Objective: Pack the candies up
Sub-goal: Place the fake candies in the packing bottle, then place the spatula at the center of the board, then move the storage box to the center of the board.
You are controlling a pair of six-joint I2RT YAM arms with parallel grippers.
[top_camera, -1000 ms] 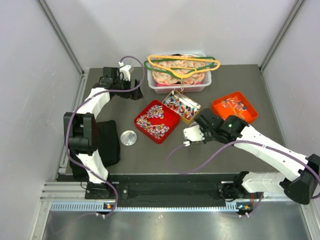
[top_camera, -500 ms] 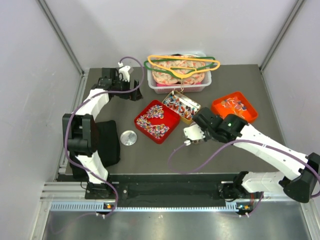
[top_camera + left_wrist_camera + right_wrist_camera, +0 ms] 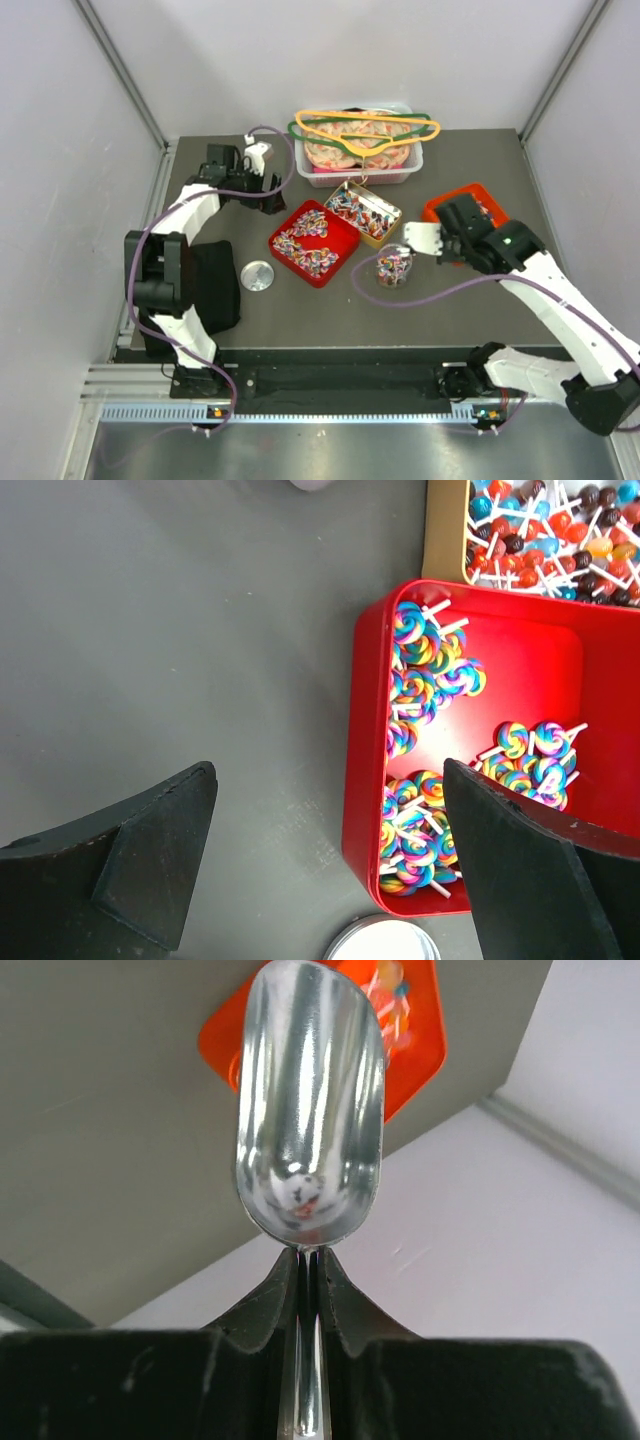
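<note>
My right gripper will next move down and to the right in the top view with the empty scoop (image 3: 310,1110) and let go of it, because bare tabletop by the orange tray's near edge has room for the scoop.
The candies lie in a red tray (image 3: 312,240) as swirl lollipops (image 3: 425,685), in a gold tin (image 3: 363,212) and in an orange tray (image 3: 482,198). A small clear jar (image 3: 393,266) holding mixed candies stands on the table in front of the tin. My right gripper (image 3: 468,220) is shut on the handle of an empty metal scoop (image 3: 310,1110), held above the orange tray's (image 3: 415,1030) near edge. My left gripper (image 3: 265,192) is open and empty, left of the red tray (image 3: 365,780).
A round silver lid (image 3: 257,275) lies left of the red tray and also shows in the left wrist view (image 3: 385,945). A white bin (image 3: 360,172) topped with coloured hangers (image 3: 365,128) stands at the back. A black pad (image 3: 215,285) lies at the left.
My right arm has swung right and back from over the jar to the orange tray, uncovering the jar. My left gripper has shifted slightly.
</note>
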